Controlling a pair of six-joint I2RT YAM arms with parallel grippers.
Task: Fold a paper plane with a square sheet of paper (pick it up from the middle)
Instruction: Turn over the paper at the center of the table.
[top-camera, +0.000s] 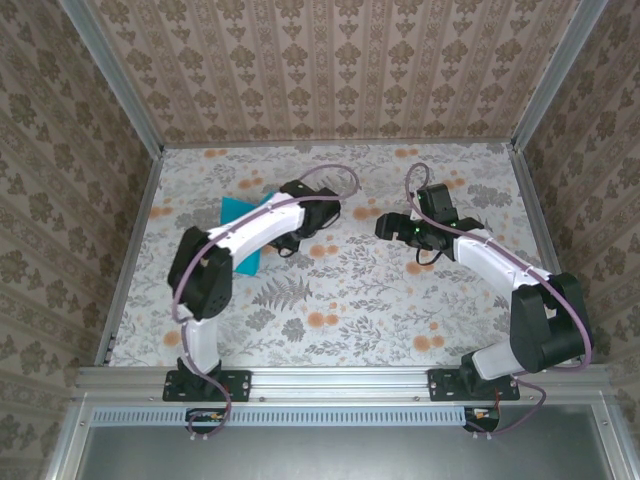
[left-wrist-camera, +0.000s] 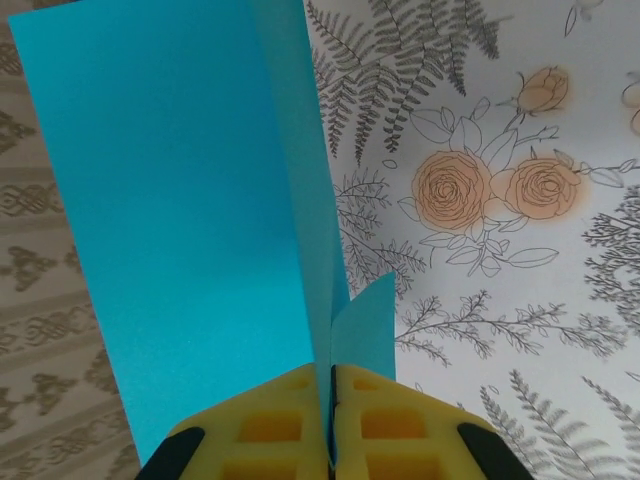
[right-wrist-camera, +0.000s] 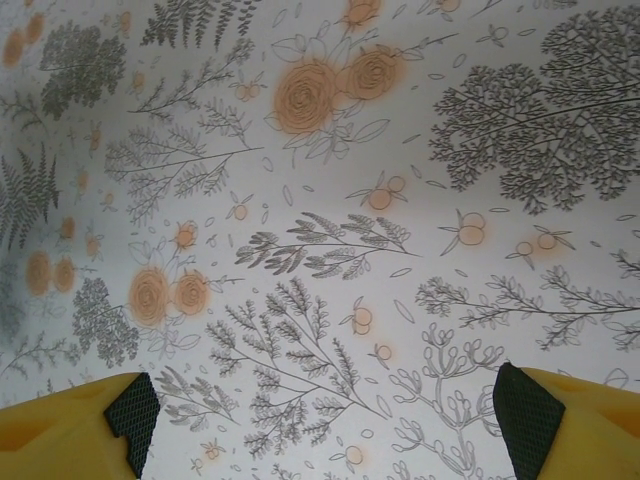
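The centre fold goes down and toward my right gripper next, onto the clear, bare tabletop between the arms, where my left gripper releases it.
The paper plane (left-wrist-camera: 190, 200) is a teal-blue folded sheet. One broad panel spreads to the left of its raised centre fold, and a small flap (left-wrist-camera: 366, 325) stands to the right. My left gripper (left-wrist-camera: 331, 400) is shut on that centre fold, its yellow fingers (left-wrist-camera: 265, 425) pressed together on the paper. From above, teal paper (top-camera: 238, 210) shows on both sides of the left arm (top-camera: 255, 228), which hides its middle. My right gripper (right-wrist-camera: 330, 415) hangs open over bare floral tabletop with nothing between its fingertips; in the top view it is at centre right (top-camera: 388, 226), apart from the paper.
The floral tablecloth (top-camera: 340, 300) covers the table. Patterned walls stand on the left (top-camera: 60, 200), back (top-camera: 340, 70) and right (top-camera: 590, 180). A metal rail (top-camera: 340, 380) runs along the near edge by the arm bases.
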